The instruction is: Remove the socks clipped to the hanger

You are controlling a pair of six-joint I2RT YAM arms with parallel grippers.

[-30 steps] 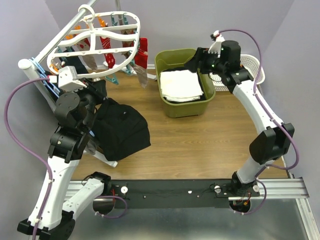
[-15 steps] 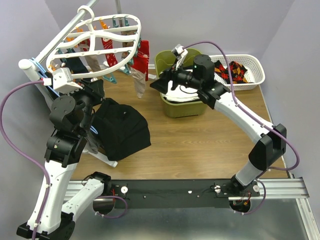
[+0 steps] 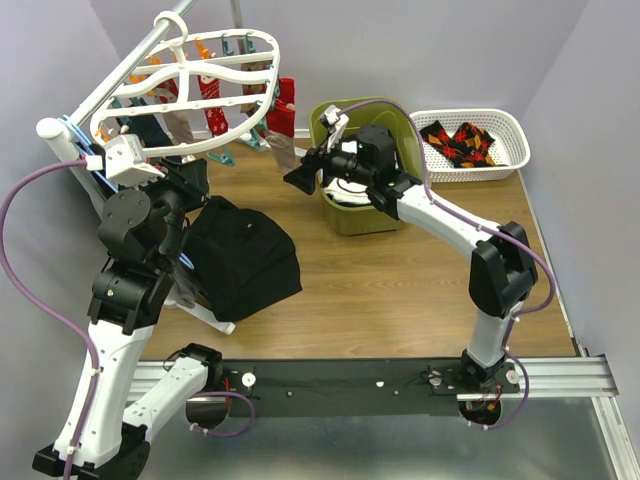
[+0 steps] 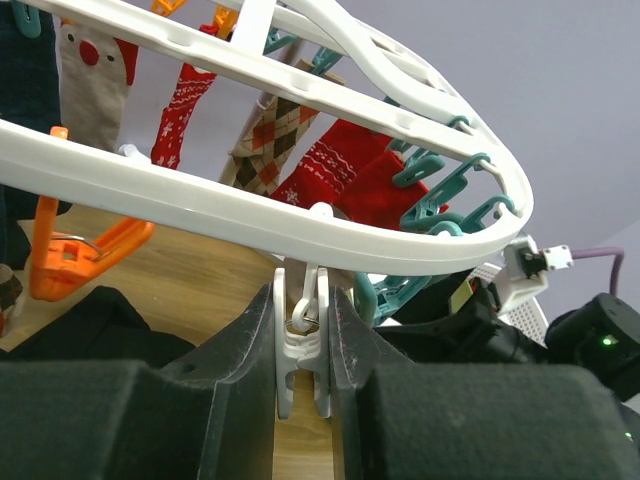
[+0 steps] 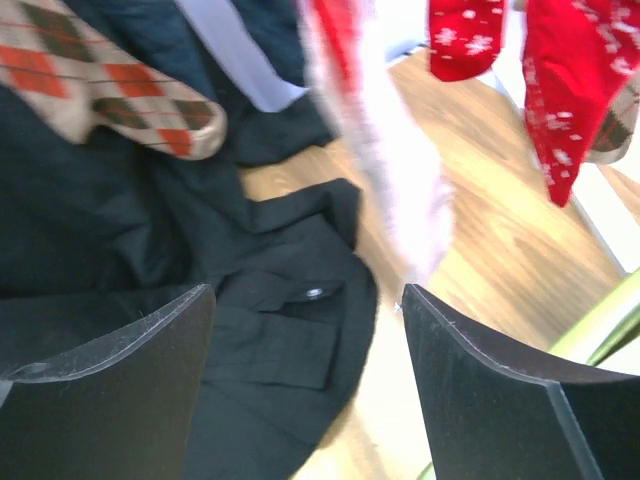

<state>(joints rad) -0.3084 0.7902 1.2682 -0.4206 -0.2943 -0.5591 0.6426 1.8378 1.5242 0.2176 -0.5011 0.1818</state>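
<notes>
My right gripper has its fingers spread and next needs to move outward to bring them around the beige toe [image 5: 424, 232], because the toe hangs just outward of them, still beyond their gap.
The white oval hanger [image 3: 246, 128] hangs from a pole at the back left with several socks clipped under it: red ones [image 3: 286, 104], a beige one [image 3: 282, 152] and an argyle one [image 4: 268, 152]. My left gripper [image 3: 188, 166] sits under the hanger's near rim [image 4: 200, 205], shut on a white clip [image 4: 302, 345] that dangles from it. My right gripper [image 3: 298, 178] hovers open just right of the hanging socks, touching nothing. Past its spread fingers in the right wrist view, I see red socks [image 5: 568, 90], an argyle sock [image 5: 110, 95] and a blurred pale sock [image 5: 390, 160].
A black garment [image 3: 240, 255] lies heaped on the wooden table below the hanger. A green bin [image 3: 345, 218] holding white cloth stands under the right forearm. A white mesh basket [image 3: 508, 158] at the back right holds argyle socks [image 3: 460, 142]. Orange [image 4: 70, 255] and teal clips [image 4: 450, 190] dangle from the rim.
My right arm has swung left from the basket, across the green bin, to the hanger's right end, its gripper open throughout. The left gripper has kept its hold on the clip.
</notes>
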